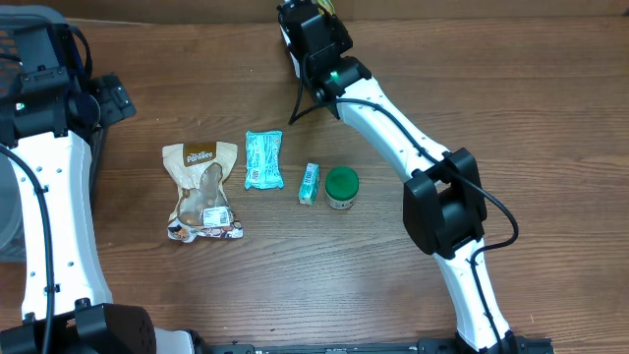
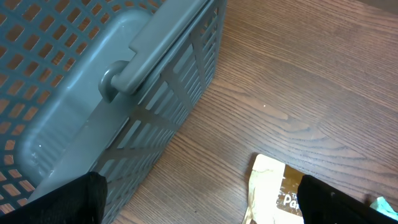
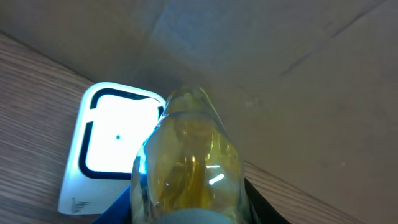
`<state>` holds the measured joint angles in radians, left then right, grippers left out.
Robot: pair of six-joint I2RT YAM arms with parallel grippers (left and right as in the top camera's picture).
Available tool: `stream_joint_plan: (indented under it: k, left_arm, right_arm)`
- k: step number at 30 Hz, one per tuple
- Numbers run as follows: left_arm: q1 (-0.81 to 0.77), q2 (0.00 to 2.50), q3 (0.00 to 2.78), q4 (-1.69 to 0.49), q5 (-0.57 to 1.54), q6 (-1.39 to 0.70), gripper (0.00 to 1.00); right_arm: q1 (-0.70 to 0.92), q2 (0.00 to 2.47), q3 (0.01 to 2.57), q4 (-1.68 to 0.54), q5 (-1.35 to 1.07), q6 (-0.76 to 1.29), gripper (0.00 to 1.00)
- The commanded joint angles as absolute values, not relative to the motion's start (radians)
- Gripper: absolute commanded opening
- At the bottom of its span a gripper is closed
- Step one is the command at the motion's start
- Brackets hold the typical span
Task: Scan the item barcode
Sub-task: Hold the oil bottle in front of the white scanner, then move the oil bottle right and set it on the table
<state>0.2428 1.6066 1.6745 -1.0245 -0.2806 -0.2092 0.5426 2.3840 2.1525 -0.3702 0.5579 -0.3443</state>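
My right gripper should next swing back and to its right in the overhead view, then lower and release the bottle, because the white scanner is in the way here and empty wood is on that side.
My right gripper [image 3: 186,214] is shut on a clear bottle of yellow liquid [image 3: 186,155], which fills the middle of the right wrist view. Just behind the bottle, to its left, a white scanner [image 3: 102,146] lies on the table with its window glowing. No barcode shows on the bottle from here. Overhead, this gripper [image 1: 314,34] is at the table's far edge. My left gripper [image 2: 202,205] hangs open over bare wood, its black fingers [image 2: 68,199] wide apart with nothing between them. Overhead it [image 1: 106,98] is at the far left.
A grey slotted basket [image 2: 93,81] stands left of the left gripper. A brown pouch [image 1: 201,192], a teal packet [image 1: 262,159], a small green-and-white box [image 1: 310,184] and a green-lidded jar [image 1: 342,187] lie in a row mid-table. A cardboard wall [image 3: 280,74] rises behind the scanner.
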Motion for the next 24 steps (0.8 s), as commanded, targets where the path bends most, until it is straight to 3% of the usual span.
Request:
stream_joint_plan:
  k: [1, 15, 24]
  left_arm:
    - [0.249, 1.608, 1.686, -1.022, -0.280, -0.206, 1.00]
    - [0.249, 1.608, 1.686, -1.022, -0.280, -0.206, 1.00]
    - [0.249, 1.608, 1.686, -1.022, -0.280, -0.206, 1.00]
  right_arm:
    - [0.535, 2.383, 2.160, -0.353, 0.581, -0.336, 0.04]
    - [0.538, 2.331, 2.161, -0.333, 0.651, -0.343, 0.05]
    - [0.448, 2.047, 2.161, -0.693, 0.649, -0.039, 0.05]
